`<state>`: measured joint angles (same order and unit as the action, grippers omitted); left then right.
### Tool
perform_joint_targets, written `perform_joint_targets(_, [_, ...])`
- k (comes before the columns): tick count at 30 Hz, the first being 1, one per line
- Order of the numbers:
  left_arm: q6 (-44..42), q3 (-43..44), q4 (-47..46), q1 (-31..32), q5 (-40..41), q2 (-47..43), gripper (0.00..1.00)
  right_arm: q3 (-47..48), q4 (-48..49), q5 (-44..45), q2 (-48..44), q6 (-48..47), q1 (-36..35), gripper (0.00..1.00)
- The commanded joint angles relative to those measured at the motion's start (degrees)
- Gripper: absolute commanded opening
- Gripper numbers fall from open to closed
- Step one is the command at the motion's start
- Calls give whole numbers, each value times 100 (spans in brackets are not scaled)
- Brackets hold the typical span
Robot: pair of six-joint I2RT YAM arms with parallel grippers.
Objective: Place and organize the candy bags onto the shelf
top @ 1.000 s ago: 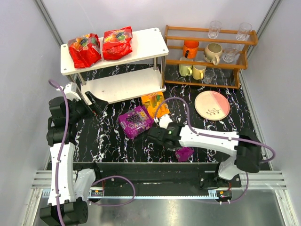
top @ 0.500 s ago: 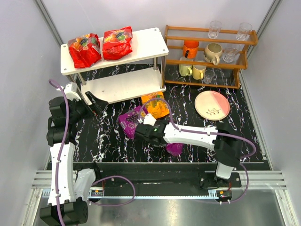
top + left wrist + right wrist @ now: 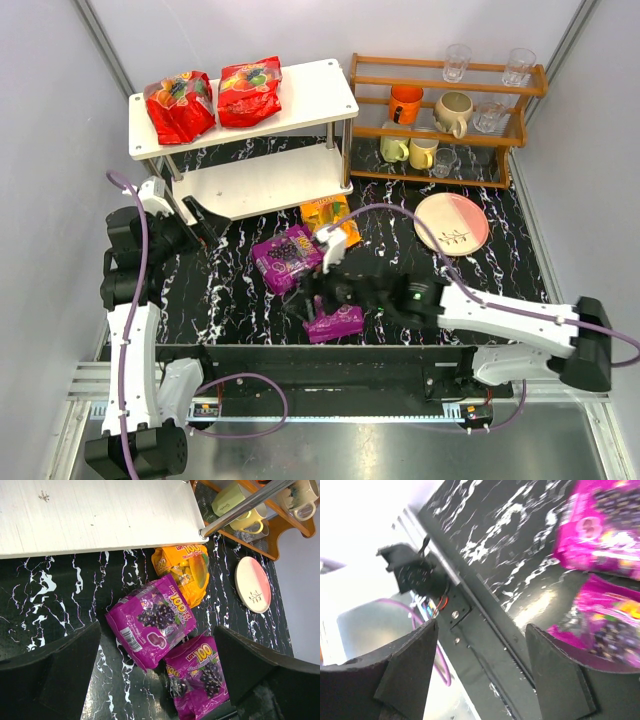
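The robot's right gripper will next lower across to the front purple bag's plate-side edge, since that edge is below it and to its right in the top view.
Two red candy bags lie on the top board of the white shelf. On the black marble table lie a purple bag, an orange-yellow bag and a second purple bag near the front edge. My right gripper hovers open just left of that second purple bag, with nothing between its fingers. My left gripper stands open by the shelf's lower board, apart from every bag.
A brown wooden rack with mugs and glasses stands at the back right. A pink plate lies in front of it. The table's front rail and a purple cable lie below my right gripper.
My right gripper has opened and let go of the second purple bag, which shifted left and now lies flat near the front edge. The right arm has swung. The left arm has not moved.
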<state>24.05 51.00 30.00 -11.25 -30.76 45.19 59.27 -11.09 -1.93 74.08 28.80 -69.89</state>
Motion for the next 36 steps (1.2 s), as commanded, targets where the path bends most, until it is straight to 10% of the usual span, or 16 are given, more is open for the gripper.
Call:
perform_joint_targets(1, [73,41,-179,8,-61,-80,99,-686,-233,1826,-667,791,387,80])
perform_joint_targets(7, [73,68,-179,8,-70,-80,99,-1968,-781,2391,-887,2486,783,80])
perform_joint_targets(19, [82,50,-214,8,-158,-10,99,-4484,3322,1847,-984,3423,801,77])
perform_joint_targets(24, [108,41,-205,8,-176,-10,99,-4294,4168,1293,-737,2975,793,0])
perform_joint_targets(36, [222,806,-29,8,800,-177,99,-1605,2384,46,-967,-557,792,0])
